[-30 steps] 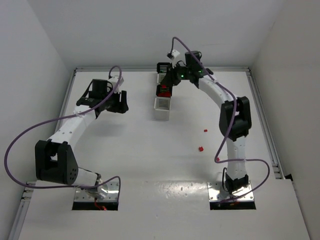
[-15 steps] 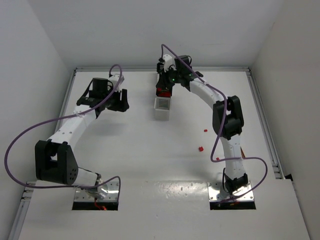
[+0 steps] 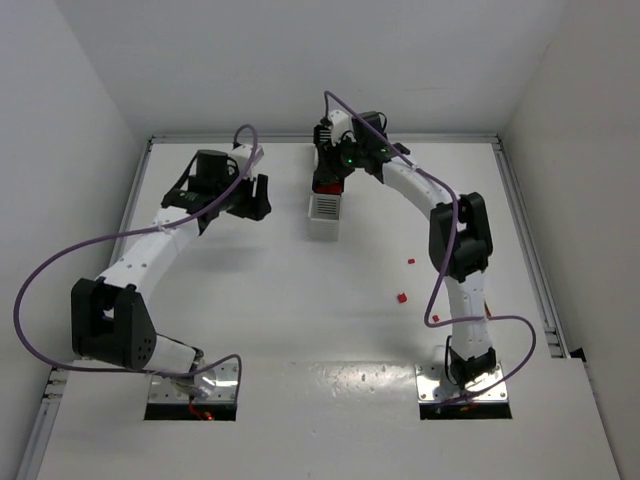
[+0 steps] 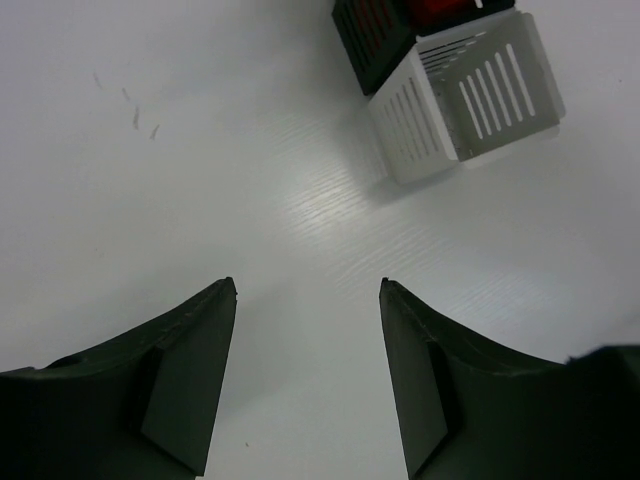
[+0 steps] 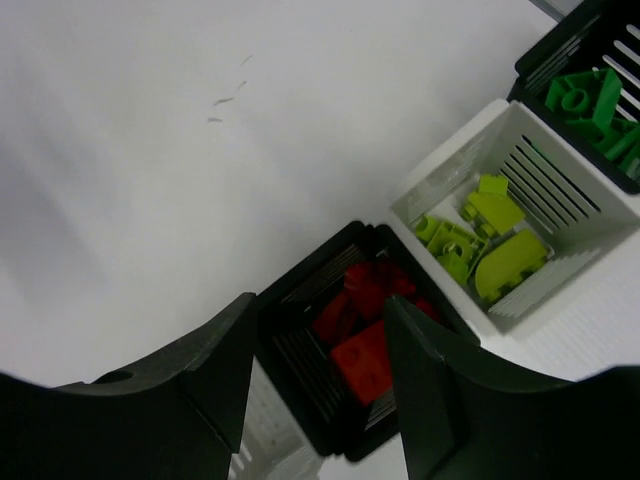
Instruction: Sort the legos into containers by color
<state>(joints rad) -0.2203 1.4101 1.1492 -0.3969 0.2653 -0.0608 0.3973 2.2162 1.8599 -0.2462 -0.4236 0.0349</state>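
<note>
The left gripper swings back, to the right in the top view, and down onto the middle red lego next. That lego lies on the table, still outside the containers.
My right gripper (image 5: 320, 300) hangs open right above a black container (image 5: 300, 350) that holds red legos (image 5: 370, 355); one red brick lies between the jaws, down inside the bin. Beside it a white container (image 5: 560, 190) holds yellow-green legos (image 5: 490, 240), and a black one (image 5: 575, 45) holds green legos (image 5: 585, 100). From above, the row of containers (image 3: 324, 207) stands at the back centre, with the right gripper (image 3: 330, 165) over it. My left gripper (image 3: 255, 197) is open and empty over bare table (image 4: 307, 283), left of the nearest white container (image 4: 465, 95).
Three loose red legos lie on the table to the right of centre: one (image 3: 411, 261), a second (image 3: 402, 297) and a third (image 3: 434, 319) close to the right arm. Raised rails run along the table's edges.
The right gripper swung left to above the black bin of red legos and opened its jaws. The left gripper shifted a little to the right.
</note>
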